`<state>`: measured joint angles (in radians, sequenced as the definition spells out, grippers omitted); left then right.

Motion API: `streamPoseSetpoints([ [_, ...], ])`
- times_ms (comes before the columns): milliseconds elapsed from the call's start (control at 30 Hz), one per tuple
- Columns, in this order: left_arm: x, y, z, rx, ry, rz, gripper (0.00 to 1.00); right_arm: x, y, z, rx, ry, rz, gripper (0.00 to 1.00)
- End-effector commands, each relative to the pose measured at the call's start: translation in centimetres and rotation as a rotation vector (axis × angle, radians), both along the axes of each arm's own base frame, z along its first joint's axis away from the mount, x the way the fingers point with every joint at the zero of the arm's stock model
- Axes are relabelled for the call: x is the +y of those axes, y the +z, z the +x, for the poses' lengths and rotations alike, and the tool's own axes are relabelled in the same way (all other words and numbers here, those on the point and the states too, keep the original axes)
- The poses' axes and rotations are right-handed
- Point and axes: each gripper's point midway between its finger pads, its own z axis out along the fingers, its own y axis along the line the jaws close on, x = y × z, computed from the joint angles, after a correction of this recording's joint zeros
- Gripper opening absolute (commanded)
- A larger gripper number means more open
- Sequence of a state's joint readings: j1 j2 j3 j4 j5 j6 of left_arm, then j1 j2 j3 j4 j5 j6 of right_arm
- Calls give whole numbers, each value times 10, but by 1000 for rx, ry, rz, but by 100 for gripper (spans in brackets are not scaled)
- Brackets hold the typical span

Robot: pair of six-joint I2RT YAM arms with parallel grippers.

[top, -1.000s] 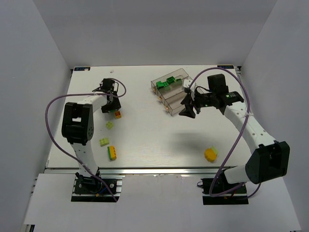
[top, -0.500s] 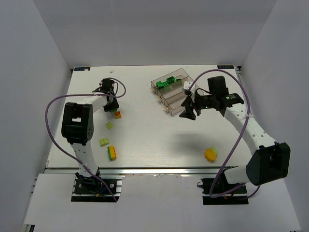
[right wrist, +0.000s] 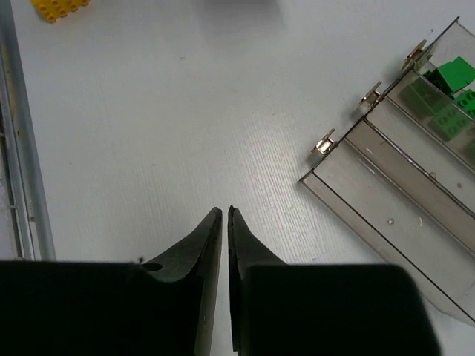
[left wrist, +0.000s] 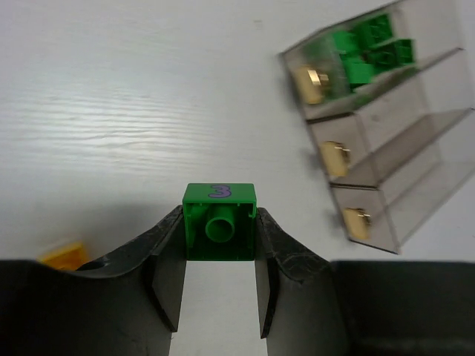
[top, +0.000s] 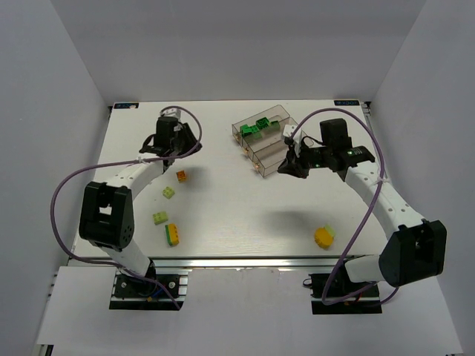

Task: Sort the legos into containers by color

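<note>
The left gripper moves toward the right in the top view next, over the farthest trough [top: 260,126], and releases the matching lego, since that trough holds green legos.
A dark green lego [left wrist: 220,222] with a purple "3" on it is pinched between my left gripper's [left wrist: 220,231] fingers, above the white table. In the top view the left gripper [top: 187,144] hangs left of the containers [top: 265,146]. The farthest trough holds several green legos [top: 256,127]; the two nearer troughs [left wrist: 386,167] look empty. My right gripper [right wrist: 225,213] is shut with nothing in it, just off the tray's near end [right wrist: 349,159], as the top view also shows the right gripper [top: 286,169].
Loose on the table: an orange brick [top: 181,176], two pale yellow-green bricks [top: 170,192] [top: 160,218], a stacked yellow, green and orange piece [top: 173,234], and a yellow brick [top: 323,236] near the front right. The table's rail [right wrist: 21,148] runs along the right wrist view's left side.
My left gripper shut on the green lego, lifted and moved right toward the tray. My right gripper shut its jaws empty and shifted slightly up beside the tray.
</note>
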<state>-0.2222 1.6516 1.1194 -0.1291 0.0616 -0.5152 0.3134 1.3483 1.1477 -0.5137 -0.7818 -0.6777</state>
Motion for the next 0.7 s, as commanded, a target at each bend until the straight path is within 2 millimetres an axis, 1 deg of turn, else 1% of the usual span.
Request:
streamPoseSetpoints([
  [0,-62,34,8,-89,-141,-129,20,-2,11,3,-25,-31,25,12],
  [67,-78,35,12,-88,-160,-157,20,-3,10,4,-23,-41,23,12],
  [100,-87,45,19,-114,-171,-172,20,-4,10,3,-22,-43,23,12],
  [133,-97,33,20,-85,-181,-179,20,-5,10,4,-22,-47,21,13],
  [167,-104,33,23,-83,-188,-185,20,-6,9,4,-21,-52,17,13],
  [200,-112,49,34,-136,-198,-205,21,-7,8,3,-15,-56,16,14],
  [233,-122,41,36,-121,-204,-213,21,-8,8,3,-14,-60,16,14],
  [300,-130,41,44,-121,-205,-224,22,-10,6,2,-7,-66,13,14],
  [333,-137,51,50,-138,-205,-241,23,-11,6,1,-4,-68,12,14],
  [367,-141,42,54,-125,-203,-245,23,-11,6,1,-3,-69,12,14],
  [400,-144,43,58,-128,-202,-251,23,-13,4,2,1,-75,11,14],
  [433,-147,51,63,-143,-199,-265,23,-13,4,1,4,-75,10,15],
  [467,-150,43,68,-132,-196,-267,24,-13,3,1,8,-77,10,15],
  [500,-153,41,70,-129,-198,-270,24,-14,2,1,12,-80,8,15],
  [533,-158,47,74,-141,-199,-281,24,-14,2,1,12,-81,10,15],
  [567,-160,47,77,-142,-200,-286,25,-14,1,1,14,-79,11,15],
  [600,-164,38,79,-128,-203,-287,25,-14,1,1,19,-80,11,15],
  [633,-167,36,80,-124,-201,-291,25,-14,0,1,22,-79,12,15],
  [667,-171,40,84,-131,-205,-296,26,-13,0,2,23,-81,13,15],
])
